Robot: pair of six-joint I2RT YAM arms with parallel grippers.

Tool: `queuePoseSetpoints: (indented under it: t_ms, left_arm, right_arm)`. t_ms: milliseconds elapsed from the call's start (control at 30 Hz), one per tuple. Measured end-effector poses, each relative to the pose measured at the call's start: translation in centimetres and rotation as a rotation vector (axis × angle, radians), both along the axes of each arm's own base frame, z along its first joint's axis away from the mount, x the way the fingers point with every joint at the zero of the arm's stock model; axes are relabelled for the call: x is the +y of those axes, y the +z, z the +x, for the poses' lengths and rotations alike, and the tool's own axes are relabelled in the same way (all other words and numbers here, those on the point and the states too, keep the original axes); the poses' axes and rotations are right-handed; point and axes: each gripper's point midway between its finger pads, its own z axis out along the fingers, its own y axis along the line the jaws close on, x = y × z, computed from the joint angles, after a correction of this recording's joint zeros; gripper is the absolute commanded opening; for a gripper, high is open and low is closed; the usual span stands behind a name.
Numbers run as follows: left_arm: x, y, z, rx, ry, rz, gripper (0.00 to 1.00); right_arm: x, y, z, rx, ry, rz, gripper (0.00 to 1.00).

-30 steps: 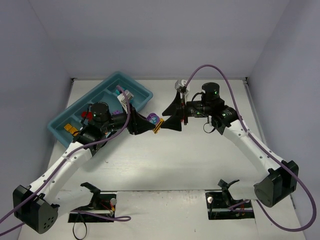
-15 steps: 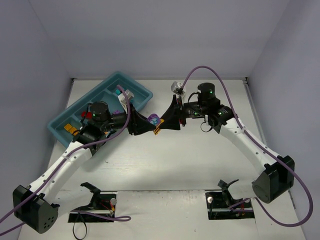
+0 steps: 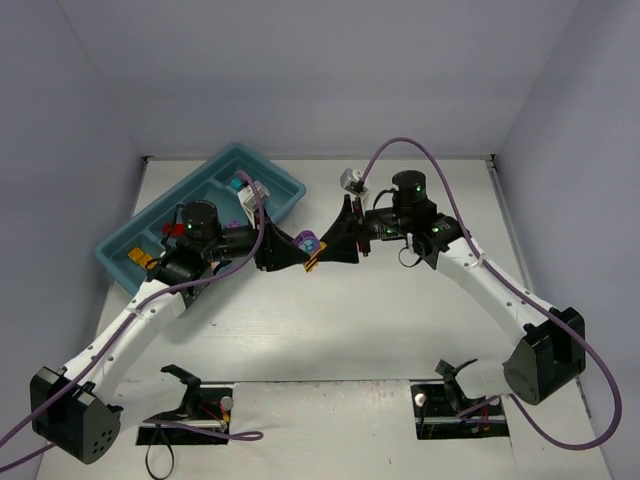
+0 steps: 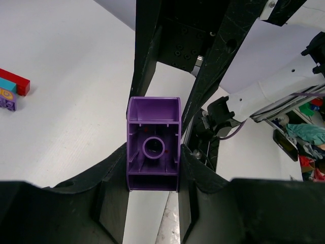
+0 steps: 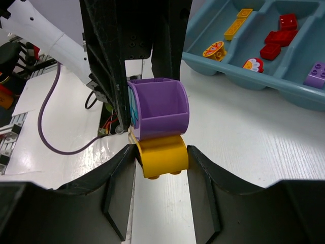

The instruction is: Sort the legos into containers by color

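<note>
The left gripper moves away from the orange-yellow brick (image 3: 314,258) next, over the tray section to its left in the top view, because purple already lies there.
My two grippers meet above the table's middle around a stuck pair of legos. My left gripper (image 3: 292,250) (image 4: 153,158) is shut on the purple brick (image 3: 306,240) (image 4: 153,152), seen from its hollow underside. My right gripper (image 3: 326,250) (image 5: 161,161) is shut on the orange-yellow brick (image 3: 314,258) (image 5: 161,156), which sits attached under the purple brick (image 5: 160,108). The teal-blue tray (image 3: 200,172) (image 5: 244,76) lies at the back left. Its compartments hold red legos (image 5: 277,43), orange-yellow ones (image 5: 234,28) and a purple one (image 5: 317,73).
A small cluster of red, teal and purple bricks (image 4: 11,90) lies on the white table beyond the left gripper. Both arms and their purple cables cross the table's middle. Grey walls enclose the back and sides.
My right arm has moved left, bringing its gripper up against the bricks held by the left gripper. The left arm has hardly moved.
</note>
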Motion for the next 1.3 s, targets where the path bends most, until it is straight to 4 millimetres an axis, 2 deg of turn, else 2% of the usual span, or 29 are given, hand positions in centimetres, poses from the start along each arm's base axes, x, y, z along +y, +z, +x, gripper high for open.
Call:
queuePoseSetpoints:
  t_ms: [133, 167, 267, 367, 500, 633, 700, 733, 800, 900, 1100, 1200, 1300]
  left_arm:
    - [0.6, -1.1, 0.2, 0.037, -0.035, 0.014, 0.0]
    - [0.9, -1.2, 0.7, 0.037, -0.019, 0.018, 0.0]
    - [3.2, -1.0, 3.8, 0.022, 0.092, 0.02, 0.0]
    - [6.0, -0.8, 7.1, 0.007, 0.212, 0.019, 0.0]
    - [8.9, -2.3, 10.5, 0.029, 0.349, 0.047, 0.0]
    - [12.5, -5.4, 14.6, 0.095, 0.575, 0.139, 0.02]
    - [14.8, -7.1, 16.9, 0.144, 0.712, 0.2, 0.12]
    - [15.8, -7.7, 17.8, 0.164, 0.772, 0.23, 0.22]
    - [17.8, -9.4, 19.7, 0.21, 0.879, 0.293, 0.29]
    - [19.8, -11.5, 21.8, 0.262, 0.972, 0.371, 0.37]
    - [21.8, -15.2, 24.3, 0.345, 1.042, 0.492, 0.5]
    - [22.3, -16.4, 24.3, 0.375, 1.052, 0.532, 0.55]
    - [22.2, -16.4, 23.9, 0.383, 1.041, 0.541, 0.56]
  right_arm:
    - [-0.1, -1.7, -0.4, 0.001, -0.011, -0.007, 0.0]
    - [-0.2, -2.6, -0.9, 0.022, -0.01, -0.021, 0.0]
    - [-1.1, -5.3, -2.2, 0.102, -0.02, -0.073, 0.0]
    - [-1.5, -7.0, -2.5, 0.146, -0.05, -0.115, 0.0]
    - [-1.8, -7.5, -2.0, 0.146, -0.096, -0.142, 0.0]
    - [-2.0, -7.4, -1.5, 0.128, -0.134, -0.149, 0.0]
    - [-2.0, -7.4, -1.2, 0.125, -0.151, -0.154, 0.0]
    - [-2.0, -7.5, -1.1, 0.124, -0.159, -0.158, 0.0]
    - [-2.1, -7.6, -0.9, 0.122, -0.173, -0.164, 0.0]
    - [-2.1, -7.7, -0.6, 0.123, -0.189, -0.169, 0.0]
    - [-2.1, -7.5, -0.3, 0.123, -0.206, -0.171, 0.0]
    - [-2.1, -7.4, -0.3, 0.126, -0.211, -0.172, 0.0]
    - [-2.1, -7.5, -0.2, 0.126, -0.216, -0.173, 0.0]
